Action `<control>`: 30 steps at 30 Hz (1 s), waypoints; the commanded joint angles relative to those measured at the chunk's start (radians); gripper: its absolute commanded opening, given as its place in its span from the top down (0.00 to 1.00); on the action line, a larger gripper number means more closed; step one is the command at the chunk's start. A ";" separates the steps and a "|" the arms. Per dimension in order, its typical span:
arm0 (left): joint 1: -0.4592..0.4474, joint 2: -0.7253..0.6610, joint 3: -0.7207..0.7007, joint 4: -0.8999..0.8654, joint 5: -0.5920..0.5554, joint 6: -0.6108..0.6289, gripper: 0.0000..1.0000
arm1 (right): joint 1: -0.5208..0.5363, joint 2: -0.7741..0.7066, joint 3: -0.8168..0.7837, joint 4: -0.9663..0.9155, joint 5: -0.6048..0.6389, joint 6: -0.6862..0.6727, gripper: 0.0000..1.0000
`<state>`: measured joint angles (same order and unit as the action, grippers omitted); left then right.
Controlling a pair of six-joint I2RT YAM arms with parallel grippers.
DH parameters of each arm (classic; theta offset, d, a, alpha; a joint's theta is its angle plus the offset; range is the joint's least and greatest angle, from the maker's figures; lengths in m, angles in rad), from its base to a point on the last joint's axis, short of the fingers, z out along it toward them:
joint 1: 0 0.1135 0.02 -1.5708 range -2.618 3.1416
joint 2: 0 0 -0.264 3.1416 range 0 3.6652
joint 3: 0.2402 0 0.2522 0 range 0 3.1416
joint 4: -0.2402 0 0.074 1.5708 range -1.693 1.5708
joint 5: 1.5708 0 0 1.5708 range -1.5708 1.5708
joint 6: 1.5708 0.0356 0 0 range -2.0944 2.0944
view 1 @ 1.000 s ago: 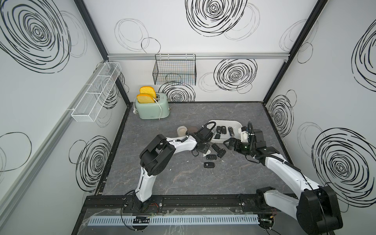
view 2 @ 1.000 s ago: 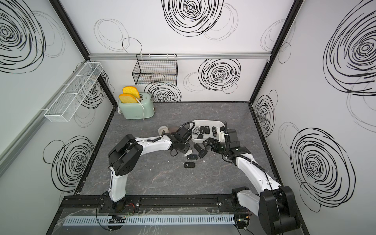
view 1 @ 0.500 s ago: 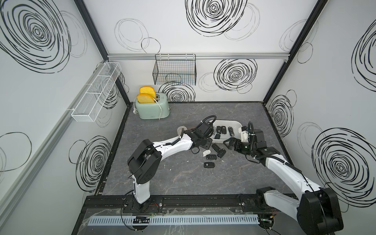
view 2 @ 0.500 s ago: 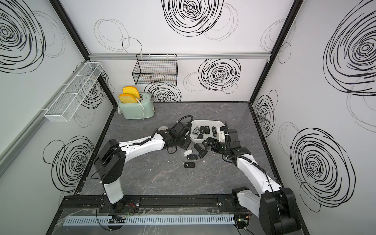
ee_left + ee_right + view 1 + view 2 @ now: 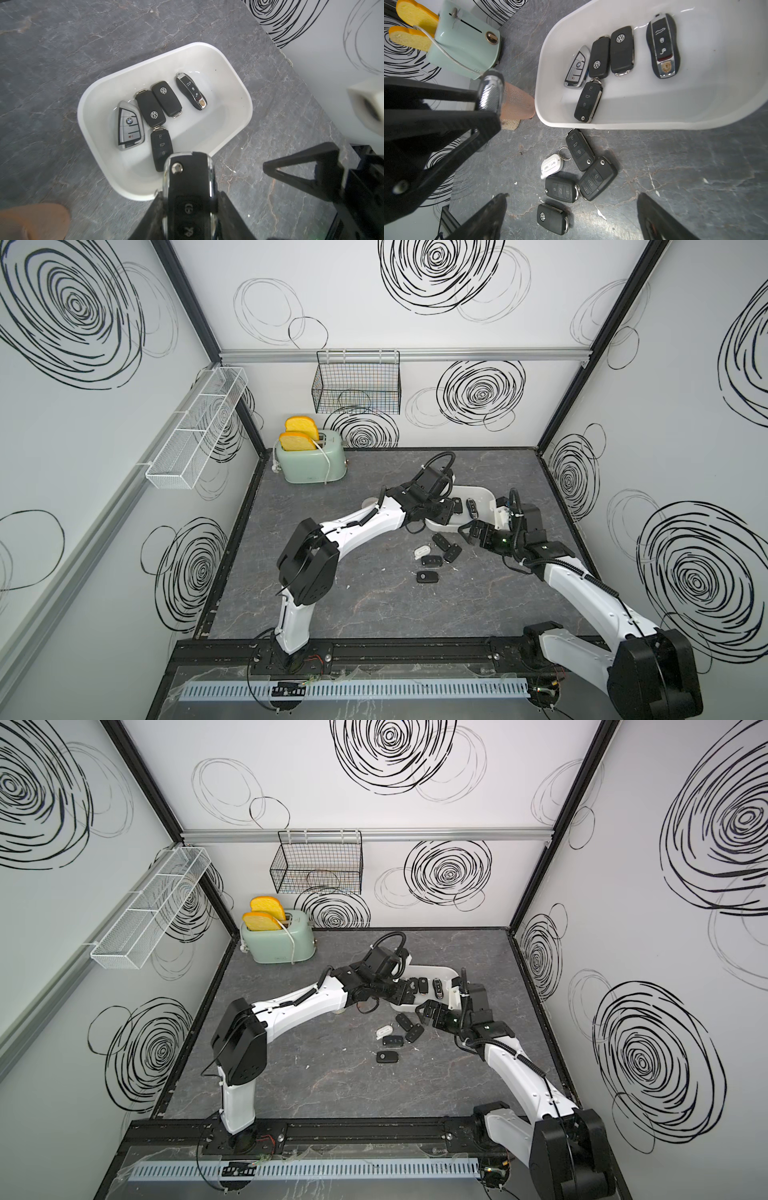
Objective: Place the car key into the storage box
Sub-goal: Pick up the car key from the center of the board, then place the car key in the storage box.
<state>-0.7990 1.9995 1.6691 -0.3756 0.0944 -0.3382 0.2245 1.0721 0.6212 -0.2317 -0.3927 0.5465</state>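
My left gripper holds the key above the storage box's rim. It should go down into the storage box (image 5: 482, 495), over the black key beside the silver one, and release there.
The white storage box (image 5: 482, 495) (image 5: 440, 971) sits on the grey table at the back right, with several car keys lying in it (image 5: 160, 99). My left gripper (image 5: 190, 199) is shut on a black car key (image 5: 190, 187) with a chrome edge. It holds the key just above the box's near-left rim (image 5: 442, 510). My right gripper (image 5: 571, 197) is open and hovers over several loose black keys (image 5: 560, 189) and a white tag (image 5: 552, 166) on the table in front of the box (image 5: 675, 99).
A mint toaster (image 5: 309, 460) with yellow bread stands at the back left. A black wire basket (image 5: 357, 387) and a white mesh rack (image 5: 195, 431) hang on the walls. A tan round object (image 5: 517, 104) sits by the box's left end.
My left arm has stretched away from the loose keys toward the box, carrying the black key up to its rim. The right arm has hardly moved.
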 commanded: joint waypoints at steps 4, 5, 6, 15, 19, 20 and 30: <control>0.038 0.151 0.145 0.058 0.043 -0.038 0.64 | -0.007 -0.016 0.029 -0.046 0.011 0.003 0.01; 0.042 0.174 0.171 0.057 0.041 -0.037 0.63 | -0.009 -0.014 0.030 -0.050 0.010 0.003 0.01; 0.044 0.197 0.196 0.055 0.034 -0.035 0.63 | -0.009 -0.010 0.030 -0.055 0.010 0.003 0.01; 0.052 0.335 0.292 0.046 -0.062 -0.007 0.60 | -0.014 0.022 0.045 -0.085 0.022 0.000 0.01; 0.057 0.363 0.304 0.052 -0.061 -0.002 0.60 | -0.016 0.052 0.046 -0.083 0.016 0.001 0.01; 0.059 0.370 0.305 0.055 -0.060 -0.001 0.60 | -0.017 0.058 0.046 -0.084 0.015 0.001 0.01; 0.073 0.409 0.291 0.068 -0.038 -0.017 0.55 | -0.021 0.069 0.047 -0.096 0.024 -0.002 0.01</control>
<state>-0.7418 2.3951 1.9400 -0.3485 0.0547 -0.3523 0.2108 1.1389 0.6418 -0.3016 -0.3809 0.5465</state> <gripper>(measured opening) 0.438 0.990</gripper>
